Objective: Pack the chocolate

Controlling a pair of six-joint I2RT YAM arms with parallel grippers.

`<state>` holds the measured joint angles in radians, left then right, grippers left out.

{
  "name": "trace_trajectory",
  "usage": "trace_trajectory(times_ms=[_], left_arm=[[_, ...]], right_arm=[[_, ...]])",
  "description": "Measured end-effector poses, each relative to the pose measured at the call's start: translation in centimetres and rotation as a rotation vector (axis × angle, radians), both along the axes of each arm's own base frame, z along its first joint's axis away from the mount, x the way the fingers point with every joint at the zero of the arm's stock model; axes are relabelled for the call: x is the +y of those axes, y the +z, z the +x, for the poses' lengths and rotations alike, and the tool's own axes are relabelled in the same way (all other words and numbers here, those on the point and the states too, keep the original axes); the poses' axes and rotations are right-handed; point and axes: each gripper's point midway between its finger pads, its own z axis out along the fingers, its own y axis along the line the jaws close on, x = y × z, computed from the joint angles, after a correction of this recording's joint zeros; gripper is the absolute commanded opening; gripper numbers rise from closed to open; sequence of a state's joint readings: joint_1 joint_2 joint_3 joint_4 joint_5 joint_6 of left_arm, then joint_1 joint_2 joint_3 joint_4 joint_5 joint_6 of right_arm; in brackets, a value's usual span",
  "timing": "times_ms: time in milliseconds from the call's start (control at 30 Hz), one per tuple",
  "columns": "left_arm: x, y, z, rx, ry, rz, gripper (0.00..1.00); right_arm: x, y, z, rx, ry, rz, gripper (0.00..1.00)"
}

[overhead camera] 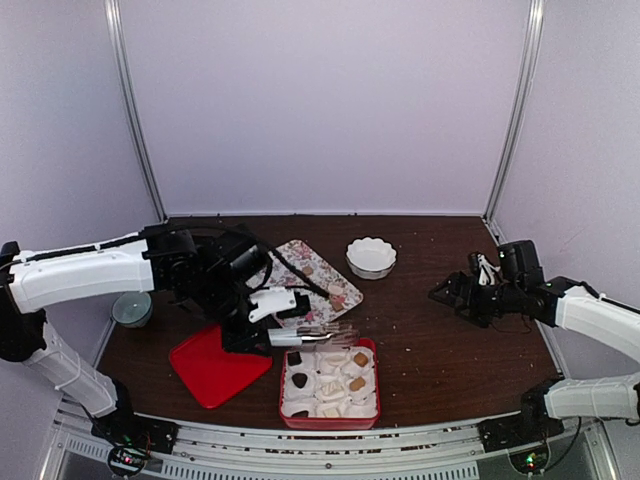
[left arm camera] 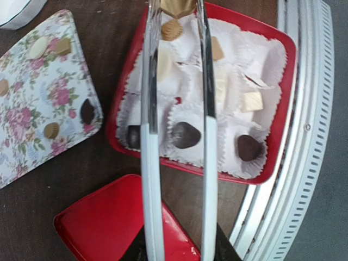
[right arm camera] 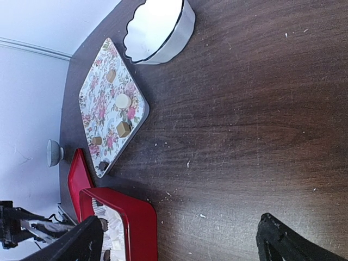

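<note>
The robot's left gripper goes back and down next and lowers the tan chocolate (overhead camera: 348, 338) into the box's near corner cup away from the red lid, because that cup is empty.
My left gripper (overhead camera: 262, 318) is shut on silver tongs (left arm camera: 151, 163), whose arms reach out over the red box (left arm camera: 283, 109). A tan chocolate (left arm camera: 176, 6) sits between the tong tips above the box's far row. The box's white paper cups hold dark pieces (left arm camera: 186, 135), tan ones (left arm camera: 171, 30) and pale ones (left arm camera: 251, 100). More chocolates lie on the flowered tray (left arm camera: 32, 109): a dark one (left arm camera: 87, 111), tan ones (left arm camera: 51, 130) and a pale one (left arm camera: 38, 48). My right gripper (right arm camera: 182, 244) is open and empty above the bare table at the right (overhead camera: 450, 292).
The red lid (overhead camera: 215, 365) lies flat left of the box (overhead camera: 330, 385). A white scalloped bowl (overhead camera: 371, 256) stands to the right of the tray (overhead camera: 310, 275). A small grey bowl (overhead camera: 132, 308) sits at the far left. The metal rail (left arm camera: 304, 163) runs along the near edge.
</note>
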<state>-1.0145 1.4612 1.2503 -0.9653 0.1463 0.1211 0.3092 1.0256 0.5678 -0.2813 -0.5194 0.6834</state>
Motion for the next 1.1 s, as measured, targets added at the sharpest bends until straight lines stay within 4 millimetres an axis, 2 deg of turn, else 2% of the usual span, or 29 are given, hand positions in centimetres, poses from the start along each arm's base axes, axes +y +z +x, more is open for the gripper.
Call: trace_trajectory(times_ms=[133,267,533,833,1100], left_arm=[[-0.3,-1.5,-4.0,0.024,-0.117,0.036,0.11],[-0.1,-2.6,-5.7,0.039,-0.171,0.068,0.11],[-0.6,-3.4,-7.2,0.018,-0.256,0.098,0.12],[-1.5,-3.4,-7.6,0.017,-0.307,0.096,0.15],[-2.3,-3.8,-8.1,0.03,-0.345,0.105,0.18]], right_arm=[[0.0,0.3,-0.1,-0.01,0.0,0.003,1.0],[-0.1,0.4,-0.4,-0.016,0.001,0.006,1.0],[-0.3,0.2,-1.3,-0.013,0.002,0.008,1.0],[-0.5,0.6,-1.8,-0.022,0.002,0.011,1.0],[-0.7,0.0,-2.2,-0.005,0.0,0.007,1.0]])
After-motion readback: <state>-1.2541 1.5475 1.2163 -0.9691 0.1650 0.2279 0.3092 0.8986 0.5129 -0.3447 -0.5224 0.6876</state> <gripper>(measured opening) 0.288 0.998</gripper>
